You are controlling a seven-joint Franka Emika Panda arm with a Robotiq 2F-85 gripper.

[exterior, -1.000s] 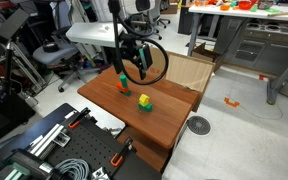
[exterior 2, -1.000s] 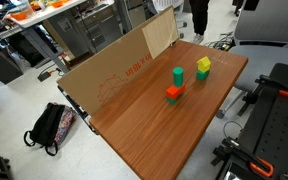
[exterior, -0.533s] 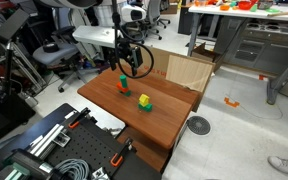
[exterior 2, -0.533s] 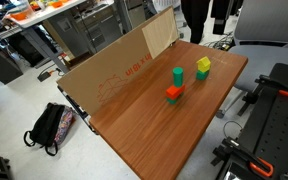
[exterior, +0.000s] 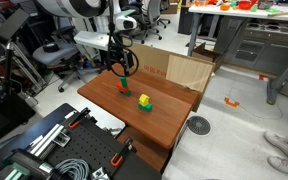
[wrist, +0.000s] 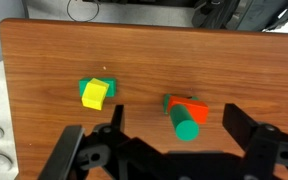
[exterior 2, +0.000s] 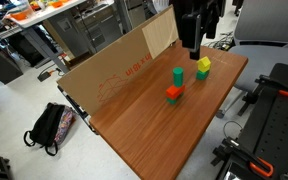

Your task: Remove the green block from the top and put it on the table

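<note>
Next, my open gripper moves down until its fingers straddle the upper part of the green block (exterior 2: 177, 75) (wrist: 187, 126), which stands below it on top of the red block.
The green block (exterior 2: 177, 75) stands on top of the red block (exterior 2: 173, 94) near the middle of the reddish-brown table (exterior 2: 134, 125). In the wrist view the green block (wrist: 187, 126) rises off the red block (wrist: 194, 106). My gripper (wrist: 179, 125) is open and empty, hanging above the stack with a finger to each side. It shows in both exterior views (exterior: 122, 70) (exterior 2: 191, 46), above and apart from the green block (exterior: 122, 77). A yellow block (wrist: 94, 93) with a joined green piece stands beside the stack.
A cardboard box (exterior 2: 114, 75) (exterior: 184, 70) stands along the table's far edge. The yellow block (exterior 2: 203, 64) (exterior: 143, 99) is a short way from the stack. A black backpack (exterior 2: 49, 125) lies on the floor. The black robot stand (exterior 2: 274, 110) borders one table side.
My gripper has swung over the table toward the stack and lowered. It has come further into the exterior view where it was only at the edge before. The blocks have not moved.
</note>
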